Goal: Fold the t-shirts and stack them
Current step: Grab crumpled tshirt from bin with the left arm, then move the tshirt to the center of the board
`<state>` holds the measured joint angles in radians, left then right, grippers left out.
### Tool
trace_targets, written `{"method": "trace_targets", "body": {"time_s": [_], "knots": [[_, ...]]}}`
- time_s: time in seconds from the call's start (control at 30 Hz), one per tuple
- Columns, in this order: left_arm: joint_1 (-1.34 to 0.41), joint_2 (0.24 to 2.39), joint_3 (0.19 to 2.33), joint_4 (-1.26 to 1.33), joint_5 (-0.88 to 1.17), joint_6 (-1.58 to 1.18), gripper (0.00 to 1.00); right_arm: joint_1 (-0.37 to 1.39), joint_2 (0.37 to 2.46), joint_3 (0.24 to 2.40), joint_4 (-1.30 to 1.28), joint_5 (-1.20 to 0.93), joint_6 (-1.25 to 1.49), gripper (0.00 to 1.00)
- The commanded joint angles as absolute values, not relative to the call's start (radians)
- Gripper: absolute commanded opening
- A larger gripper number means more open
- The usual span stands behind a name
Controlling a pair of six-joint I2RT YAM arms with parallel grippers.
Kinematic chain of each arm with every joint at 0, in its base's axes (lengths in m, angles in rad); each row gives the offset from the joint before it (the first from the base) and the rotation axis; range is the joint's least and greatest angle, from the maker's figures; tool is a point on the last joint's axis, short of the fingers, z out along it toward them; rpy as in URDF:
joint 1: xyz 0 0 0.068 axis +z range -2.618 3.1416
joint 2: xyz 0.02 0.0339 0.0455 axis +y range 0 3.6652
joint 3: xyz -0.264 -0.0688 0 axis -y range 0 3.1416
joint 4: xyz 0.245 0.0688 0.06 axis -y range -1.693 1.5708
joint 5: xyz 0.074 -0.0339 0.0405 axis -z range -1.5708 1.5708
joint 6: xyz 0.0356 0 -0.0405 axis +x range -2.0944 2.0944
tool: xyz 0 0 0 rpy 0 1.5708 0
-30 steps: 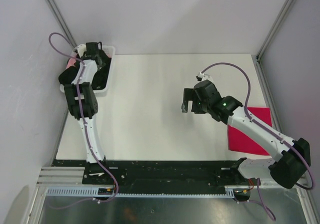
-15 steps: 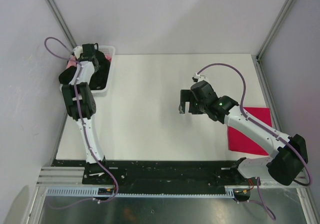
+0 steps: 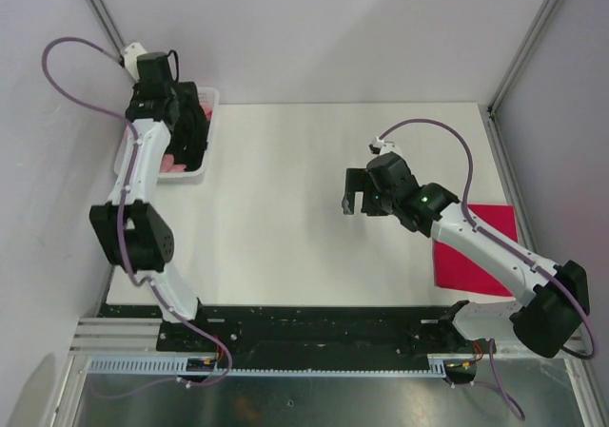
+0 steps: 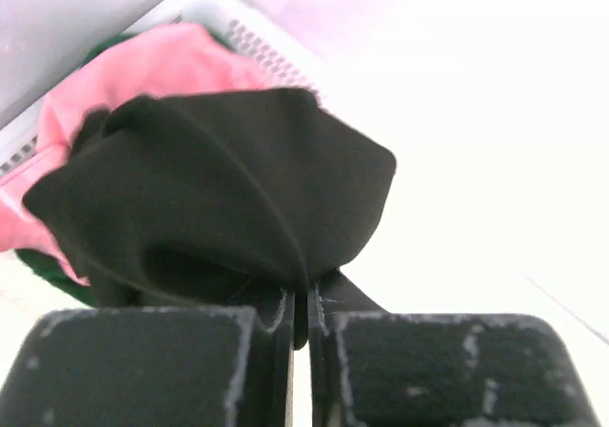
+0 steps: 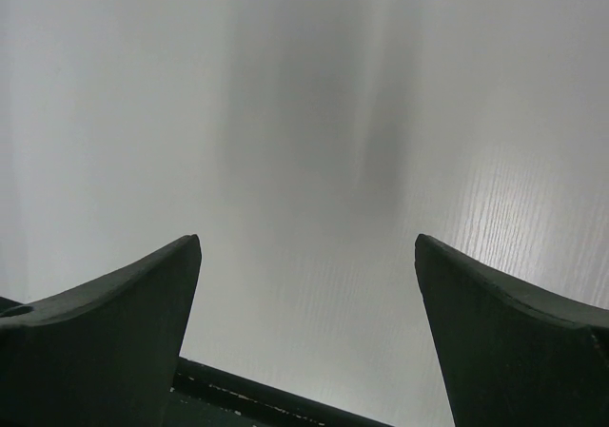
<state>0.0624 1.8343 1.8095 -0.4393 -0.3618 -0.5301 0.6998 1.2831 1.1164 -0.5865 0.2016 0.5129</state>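
My left gripper holds the black t-shirt and will lift it from the basket next. Then it will drop the t-shirt near my right gripper, where the table is bare.
My left gripper [image 3: 181,113] [image 4: 303,299] is shut on a fold of the black t-shirt [image 3: 188,134] [image 4: 219,189], which hangs from it over the white mesh basket [image 3: 211,94] [image 4: 257,37]. The salmon pink t-shirt [image 3: 174,164] [image 4: 143,70] lies in the basket under the black one. The crimson red t-shirt [image 3: 454,270] lies folded flat at the table's right edge, partly under my right arm. My right gripper [image 3: 354,203] [image 5: 307,246] hovers open over the bare table [image 5: 304,113] near the middle, with nothing between its fingers.
The basket stands at the table's far left corner against the left wall. A sliver of dark green cloth [image 4: 38,261] shows beneath the pink t-shirt. Enclosure walls and frame posts close in the left, back and right sides.
My left gripper closed on the black t-shirt in the basket and the arm rose, lifting the cloth. The right arm has barely shifted.
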Motion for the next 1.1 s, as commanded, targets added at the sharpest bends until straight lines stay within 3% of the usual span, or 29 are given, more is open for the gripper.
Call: {"method": "trace_targets", "body": {"time_s": [0.0, 0.43, 0.6, 0.77, 0.8, 0.83, 0.93, 0.97, 1.07], "knots": [[-0.002, 1.633, 1.813, -0.340, -0.323, -0.464, 0.00, 0.674, 1.229, 1.122, -0.540, 0.222, 0.488, 0.99], [-0.427, 1.339, 1.800, -0.340, -0.266, -0.387, 0.00, 0.551, 1.111, 1.162, -0.555, 0.244, 0.491, 0.99], [-0.581, 1.297, 1.647, -0.339, -0.297, -0.430, 0.00, 0.543, 1.078, 1.169, -0.597, 0.252, 0.523, 0.99], [-0.622, 1.356, 1.433, -0.327, -0.246, -0.528, 0.00, 0.551, 1.084, 1.159, -0.662, 0.258, 0.561, 0.99], [-0.621, 1.395, 1.417, -0.322, -0.214, -0.523, 0.03, 0.554, 1.087, 1.153, -0.669, 0.259, 0.566, 0.99], [-0.618, 1.439, 1.417, -0.321, -0.171, -0.506, 0.15, 0.560, 1.090, 1.146, -0.674, 0.260, 0.570, 0.99], [-0.608, 1.542, 1.458, -0.366, -0.041, -0.460, 0.67, 0.585, 1.097, 1.120, -0.687, 0.267, 0.586, 0.99], [-0.608, 1.543, 1.455, -0.377, -0.027, -0.452, 0.79, 0.598, 1.098, 1.109, -0.691, 0.272, 0.594, 0.99], [-0.607, 1.467, 1.389, -0.400, -0.050, -0.444, 0.96, 0.645, 1.086, 1.058, -0.691, 0.290, 0.627, 0.99]]}}
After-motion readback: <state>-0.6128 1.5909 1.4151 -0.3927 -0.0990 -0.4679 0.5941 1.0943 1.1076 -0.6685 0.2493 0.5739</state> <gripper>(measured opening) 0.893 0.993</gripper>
